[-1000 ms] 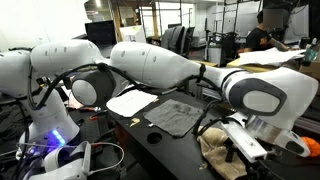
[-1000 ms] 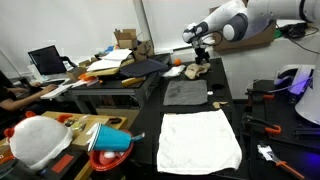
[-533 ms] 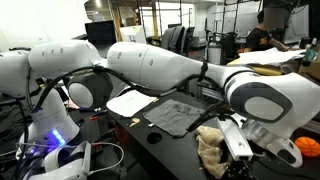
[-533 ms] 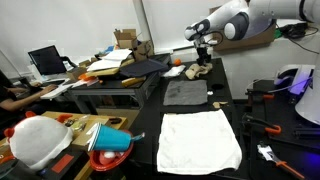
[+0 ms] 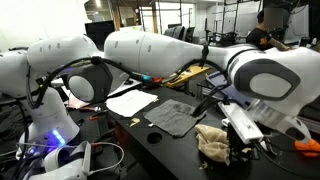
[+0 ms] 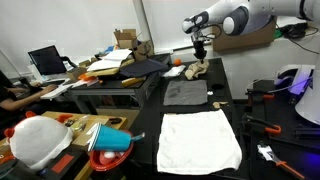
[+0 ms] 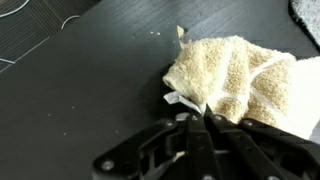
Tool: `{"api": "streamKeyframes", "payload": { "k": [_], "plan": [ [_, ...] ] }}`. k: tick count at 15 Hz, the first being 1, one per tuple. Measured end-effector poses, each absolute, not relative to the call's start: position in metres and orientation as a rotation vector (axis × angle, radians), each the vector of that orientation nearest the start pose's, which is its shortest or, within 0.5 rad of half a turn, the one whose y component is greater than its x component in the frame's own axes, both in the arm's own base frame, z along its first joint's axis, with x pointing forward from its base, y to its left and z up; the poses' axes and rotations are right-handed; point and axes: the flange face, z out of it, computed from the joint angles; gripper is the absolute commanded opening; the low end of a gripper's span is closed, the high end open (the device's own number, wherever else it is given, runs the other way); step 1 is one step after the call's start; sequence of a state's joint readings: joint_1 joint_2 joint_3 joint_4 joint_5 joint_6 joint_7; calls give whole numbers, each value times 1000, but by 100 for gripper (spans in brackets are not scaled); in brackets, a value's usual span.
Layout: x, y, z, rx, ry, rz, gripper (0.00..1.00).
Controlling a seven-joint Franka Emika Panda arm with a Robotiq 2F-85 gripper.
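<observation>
My gripper has to unfold the crumpled towel (image 5: 213, 140), so I will lift it. Then I will lower the towel's edge toward the tabletop between my gripper and the orange object, and let go.
A crumpled beige towel (image 7: 240, 80) lies on the black table (image 7: 90, 90). In the wrist view my gripper (image 7: 197, 113) has its fingers pressed together at the towel's near edge, right next to a small white tag (image 7: 178, 98), pinching that edge. In both exterior views the gripper (image 5: 240, 150) (image 6: 199, 55) points down at the towel (image 5: 213, 140) (image 6: 197, 70), at the far end of the table. How much cloth lies between the pads is hidden.
A dark grey cloth (image 6: 185, 93) (image 5: 175, 115) lies mid-table, with a larger white cloth (image 6: 198, 140) nearer the front. An orange object (image 6: 176, 62) sits beside the towel. A cluttered side table (image 6: 110, 75) and a red bowl (image 6: 94, 158) stand to the side.
The fingers have gone from wide open to shut at the towel's edge. The arm has shifted slightly over the towel.
</observation>
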State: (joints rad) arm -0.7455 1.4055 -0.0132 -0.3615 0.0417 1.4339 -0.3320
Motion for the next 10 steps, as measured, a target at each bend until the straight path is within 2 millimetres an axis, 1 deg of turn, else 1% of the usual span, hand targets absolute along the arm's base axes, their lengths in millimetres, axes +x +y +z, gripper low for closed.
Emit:
{"api": "streamKeyframes", "payload": {
  "k": [5,8,10],
  "plan": [
    [597,-494,251,-2939,470,317,1],
    [612,-479,285,-2979,418,269,1],
    [618,-473,305,-2997,398,236,1]
  ]
}}
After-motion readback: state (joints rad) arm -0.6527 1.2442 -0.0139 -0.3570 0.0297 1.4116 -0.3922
